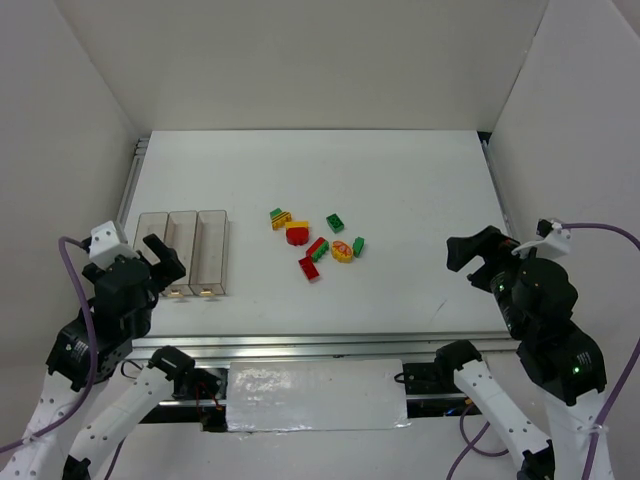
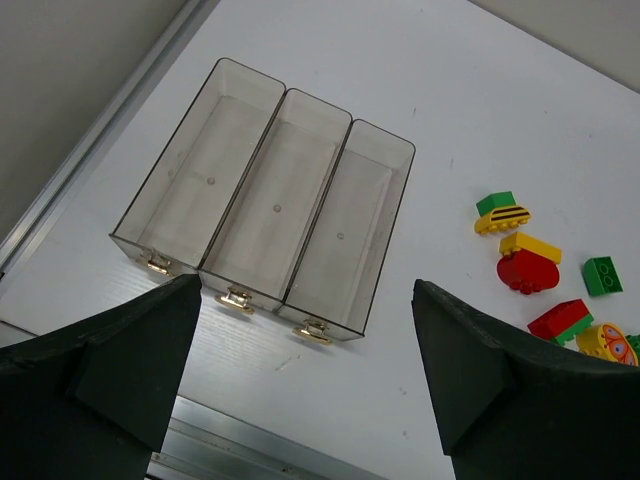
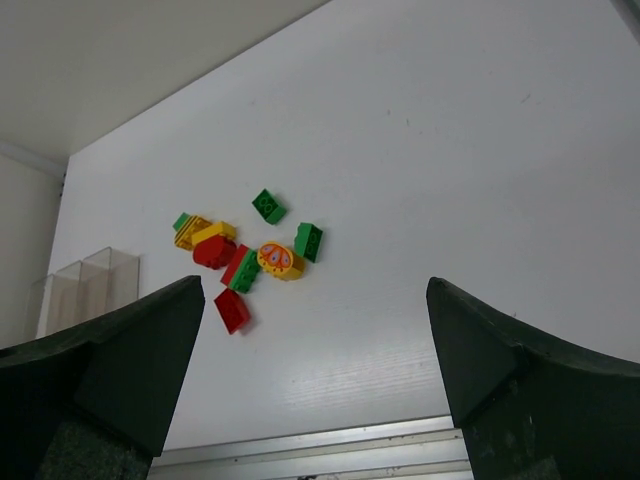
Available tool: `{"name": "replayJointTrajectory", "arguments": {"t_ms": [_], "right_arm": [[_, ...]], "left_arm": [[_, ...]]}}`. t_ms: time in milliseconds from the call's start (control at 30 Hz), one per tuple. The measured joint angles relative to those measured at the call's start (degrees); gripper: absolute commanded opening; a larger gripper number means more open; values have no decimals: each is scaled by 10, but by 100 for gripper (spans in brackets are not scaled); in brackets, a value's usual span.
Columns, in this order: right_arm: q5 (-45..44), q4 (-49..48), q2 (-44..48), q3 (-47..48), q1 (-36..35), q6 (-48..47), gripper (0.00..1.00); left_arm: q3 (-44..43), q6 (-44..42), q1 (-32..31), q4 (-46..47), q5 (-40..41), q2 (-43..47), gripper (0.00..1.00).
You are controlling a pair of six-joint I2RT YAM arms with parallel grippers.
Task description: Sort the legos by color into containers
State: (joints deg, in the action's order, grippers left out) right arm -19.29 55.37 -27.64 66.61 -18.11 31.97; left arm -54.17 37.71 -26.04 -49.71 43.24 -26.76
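Observation:
I need to move my right gripper to the left in the top view and down onto the small green lego next, because it lies at the edge of the cluster nearest that gripper.
Several legos [image 1: 312, 243] in red, green and yellow lie in a loose cluster at the table's middle; they also show in the left wrist view [image 2: 545, 280] and the right wrist view [image 3: 245, 255]. Three joined clear containers [image 1: 184, 253] stand at the left with nothing in them, also in the left wrist view [image 2: 270, 200] and at the left edge of the right wrist view [image 3: 85, 280]. My left gripper [image 1: 162, 255] is open and empty, just near of the containers [image 2: 308, 385]. My right gripper [image 1: 476, 255] is open and empty, far right of the legos [image 3: 315, 385].
White walls enclose the table on three sides. A metal rail [image 1: 300, 348] runs along the near edge, and another rail [image 1: 133, 180] along the left edge. A taped white sheet [image 1: 315, 395] sits below the near rail between the arm bases.

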Motion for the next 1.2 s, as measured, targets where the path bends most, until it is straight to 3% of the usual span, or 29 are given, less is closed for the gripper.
{"name": "replayJointTrajectory", "arguments": {"t_ms": [300,500,700,833,967,1200], "right_arm": [[50,-39,-26,-44,0,38,100],[59,-124,-228,-90,-38,81,99],[24,-172,-507,-60,-97,112,80],[20,-194,-634,-17,-106,120,77],[19,-205,-708,22,-108,121,74],[19,-230,-756,47,-108,121,68]], "left_arm": [[2,-5,0,9,-15,-4,100],[2,-15,0,15,-24,-17,99],[10,-19,0,23,-40,-21,99],[11,-28,0,28,-49,-23,100],[11,-33,0,35,-59,-24,100],[12,-35,0,42,-70,-26,100]]}}
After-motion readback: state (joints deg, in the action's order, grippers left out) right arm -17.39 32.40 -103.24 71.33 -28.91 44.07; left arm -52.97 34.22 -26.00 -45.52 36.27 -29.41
